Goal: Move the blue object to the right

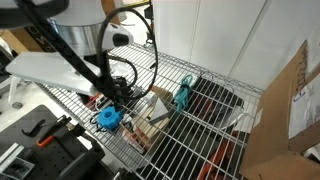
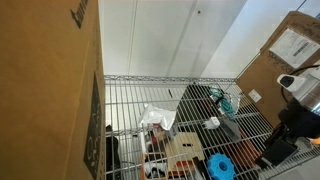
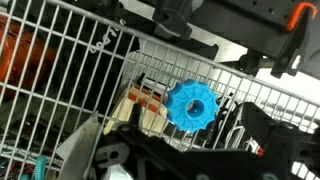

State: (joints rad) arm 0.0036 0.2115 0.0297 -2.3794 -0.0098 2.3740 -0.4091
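The blue object (image 3: pixel 191 106) is below my gripper on the wire shelf (image 3: pixel 70 80), so my gripper should tilt and move down onto it next, with open fingers on both sides of it.
The blue object (image 3: pixel 190 105) is a small round gear-like piece with a central hole, lying flat on the wire shelf (image 3: pixel 70 80). It shows in both exterior views (image 1: pixel 108 117) (image 2: pixel 221 166). My gripper (image 3: pixel 195 138) is open, with its dark fingers spread, still well above the blue piece. In an exterior view the gripper (image 1: pixel 116 97) hangs above and behind the piece. In an exterior view the gripper (image 2: pixel 274 150) is beside it. Nothing is held.
A coiled teal-green cable lies further along the shelf over a dark tray (image 1: pixel 212 100). A small tan box (image 1: pixel 150 115) and crumpled white wrapper (image 2: pixel 157 118) lie near the blue piece. Cardboard boxes (image 1: pixel 290 110) (image 2: pixel 50 90) flank the shelf.
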